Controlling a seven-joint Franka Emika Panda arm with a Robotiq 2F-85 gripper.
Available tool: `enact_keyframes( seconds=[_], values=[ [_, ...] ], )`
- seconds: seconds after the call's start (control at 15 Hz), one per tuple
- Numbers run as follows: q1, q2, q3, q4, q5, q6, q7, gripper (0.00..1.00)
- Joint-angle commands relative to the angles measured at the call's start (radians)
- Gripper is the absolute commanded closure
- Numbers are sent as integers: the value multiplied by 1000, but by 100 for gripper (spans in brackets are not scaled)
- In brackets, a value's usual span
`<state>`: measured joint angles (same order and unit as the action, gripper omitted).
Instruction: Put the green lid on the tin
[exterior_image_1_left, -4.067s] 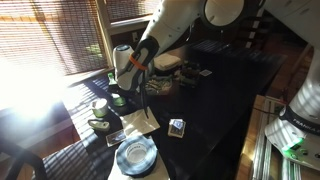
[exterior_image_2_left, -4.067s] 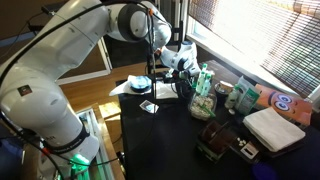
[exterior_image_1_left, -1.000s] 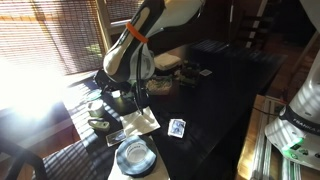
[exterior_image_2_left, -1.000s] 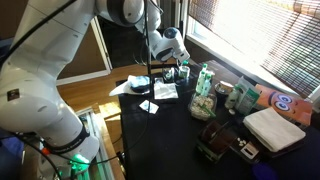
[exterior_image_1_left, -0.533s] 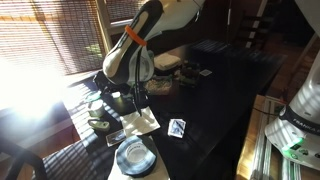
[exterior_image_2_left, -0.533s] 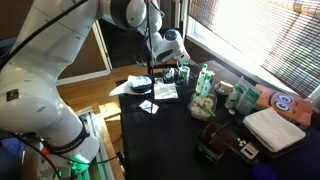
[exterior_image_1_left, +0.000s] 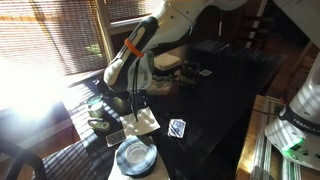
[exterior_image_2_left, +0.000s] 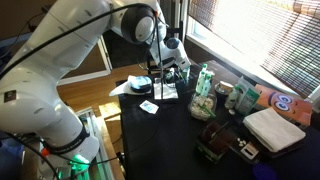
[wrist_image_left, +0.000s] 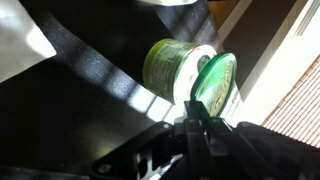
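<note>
My gripper moves down next, settles the tilted lid flat onto the tin's opening (exterior_image_1_left: 94, 99) (wrist_image_left: 194, 70) and releases it there, since that opening lies just below my gripper.
In the wrist view my gripper (wrist_image_left: 198, 118) is shut on the green lid (wrist_image_left: 213, 85), a flat round cap held on edge. The tin (wrist_image_left: 175, 65), a short green-yellow can, lies just beyond the lid with its open mouth facing it, close or touching. In an exterior view the gripper (exterior_image_1_left: 128, 100) hangs low over the dark table beside the tin (exterior_image_1_left: 98, 106) near the sunlit window edge. In an exterior view the gripper (exterior_image_2_left: 183, 66) is low at the table's far end; the tin is beside it.
A roll of blue-grey duct tape (exterior_image_1_left: 135, 157) sits on white paper at the table corner, and a small pale thing (exterior_image_1_left: 100, 126) lies next to the tin. White paper (exterior_image_1_left: 140, 122) and a card (exterior_image_1_left: 177, 127) lie nearby. Green bottles (exterior_image_2_left: 205, 85) and an orange box (exterior_image_2_left: 272, 128) stand along the window side.
The arm has changed pose and the gripper has risen, then sunk slightly beside the tin. The green lid stays in the jaws.
</note>
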<state>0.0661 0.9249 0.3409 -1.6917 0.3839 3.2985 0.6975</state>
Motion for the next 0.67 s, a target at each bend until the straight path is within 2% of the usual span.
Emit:
enact_keyframes(
  seconds=[0.0,0.6],
  values=[
    [-8,80,31,86,15,24,-37,99],
    [-11,130,63,137,17,20,-78,99]
  ],
)
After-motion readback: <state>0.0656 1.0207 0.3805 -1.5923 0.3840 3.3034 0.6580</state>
